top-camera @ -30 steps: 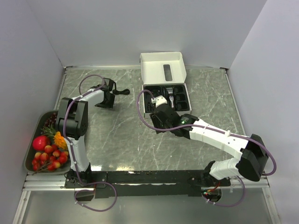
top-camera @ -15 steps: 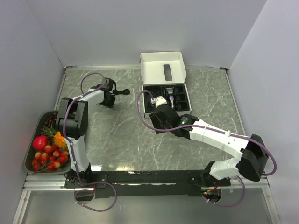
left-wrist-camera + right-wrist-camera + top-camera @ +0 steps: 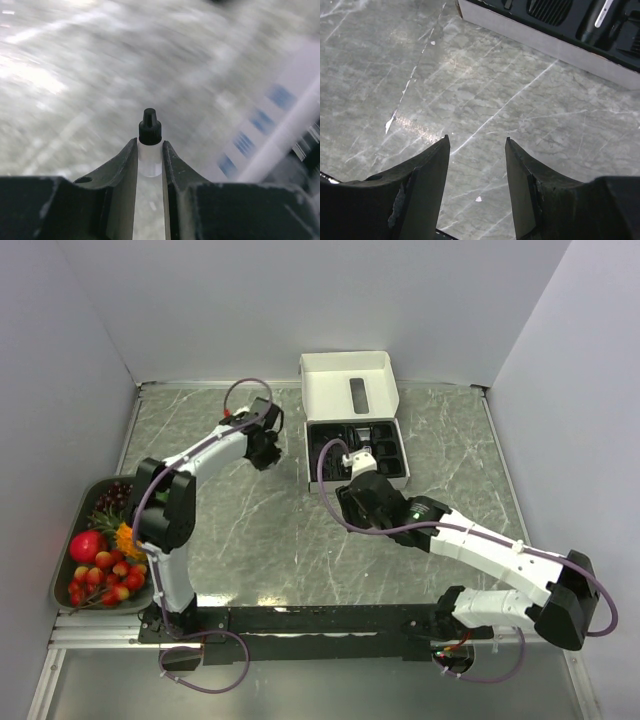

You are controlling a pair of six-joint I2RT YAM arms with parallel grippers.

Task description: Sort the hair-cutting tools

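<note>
My left gripper is holding the bottle and will carry it across the side of the box to release it in the insert's near corner (image 3: 318,473), to the gripper's right in the top view.
My left gripper (image 3: 268,447) is shut on a tiny clear bottle with a black cap (image 3: 149,142), held just above the marble table and left of the box. The open white box (image 3: 349,388) holds a black insert (image 3: 390,462) with the black-and-silver clipper (image 3: 367,436) and other black pieces. In the right wrist view the clipper (image 3: 599,18) and a ribbed black comb guard (image 3: 548,8) lie in that insert. My right gripper (image 3: 350,503) is open and empty over bare table, just in front of the box.
A grey tray (image 3: 62,540) of colourful fruit stands at the left near edge. The box's white side wall (image 3: 545,46) crosses the top of the right wrist view. Light walls close in the table on three sides.
My left arm has swung right toward the box, carrying the small bottle. My right gripper, already in front of the box, has shifted a little to the right and toward the near side.
</note>
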